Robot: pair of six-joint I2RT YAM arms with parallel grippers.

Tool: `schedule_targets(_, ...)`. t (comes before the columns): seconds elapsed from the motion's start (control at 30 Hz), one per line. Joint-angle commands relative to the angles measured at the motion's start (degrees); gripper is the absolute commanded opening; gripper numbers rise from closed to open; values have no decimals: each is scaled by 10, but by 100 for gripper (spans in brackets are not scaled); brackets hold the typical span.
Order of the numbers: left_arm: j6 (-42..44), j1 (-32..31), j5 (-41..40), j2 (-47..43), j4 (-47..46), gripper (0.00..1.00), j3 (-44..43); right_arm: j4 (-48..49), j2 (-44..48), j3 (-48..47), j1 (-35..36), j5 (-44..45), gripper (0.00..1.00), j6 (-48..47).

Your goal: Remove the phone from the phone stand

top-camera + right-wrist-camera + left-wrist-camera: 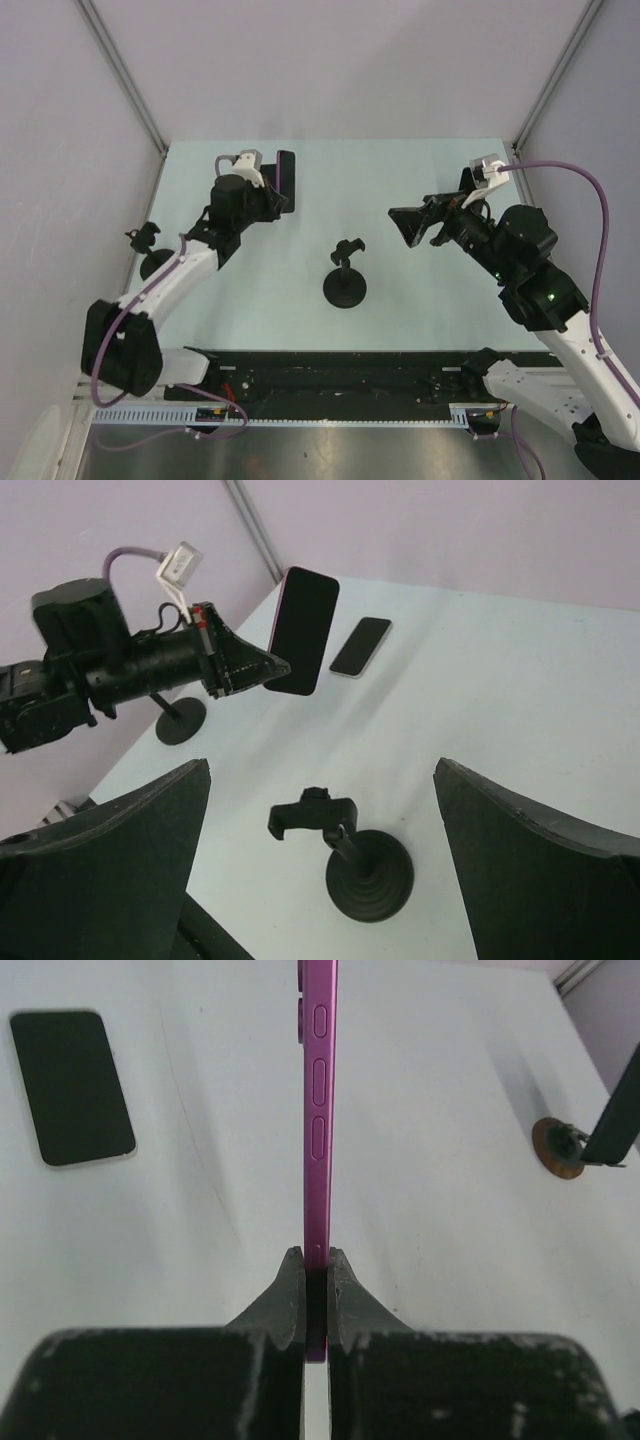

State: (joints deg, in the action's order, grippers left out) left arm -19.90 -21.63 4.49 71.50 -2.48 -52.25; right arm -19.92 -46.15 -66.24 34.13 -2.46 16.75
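The robot will next lower the magenta phone in its left gripper outward and let go of it, since clear tabletop (301, 185) (180, 1078) beside the flat phone is below and outward of the gripper.
My left gripper (277, 190) is shut on the lower edge of a magenta phone (286, 180) and holds it upright above the far left of the table. In the left wrist view the phone (319, 1110) runs edge-on from between my closed fingers (290, 1300). The right wrist view shows its dark screen (303, 630). The black phone stand (345, 276) stands mid-table with its clamp empty (312, 818). My right gripper (408, 228) is open and empty, above and to the right of the stand, which shows between its fingers (130, 840).
A second phone (72, 1085) lies flat, screen up, on the far part of the table (361, 646). A second black stand (150, 252) stands near the left edge (181, 720). A round stand base (555, 1145) shows at the right edge of the left wrist view.
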Motion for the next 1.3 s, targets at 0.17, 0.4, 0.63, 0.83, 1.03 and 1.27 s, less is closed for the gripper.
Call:
schedule_targets(0.17, -80, 82, 116, 221, -53, 0, -142, -43, 30, 18, -3, 44, 100, -32)
schedule_targets(0.4, -129, 112, 165, 377, -52, 0, -258, -68, 39, 19, -5, 39, 100, -46)
schedule_targets(0.63, -151, 123, 169, 478, -35, 1, -353, -79, 44, 19, -6, 39, 100, -52)
schedule_targets(0.83, -181, 132, 198, 543, -22, 0, -401, -81, 42, 19, -6, 33, 100, -55)
schedule_targets(1.03, -212, 147, 219, 565, -17, 1, -404, -85, 36, 19, -6, 34, 100, -57)
schedule_targets(1.27, -214, 155, 235, 575, -12, 13, -406, -82, 31, 19, -7, 30, 100, -58)
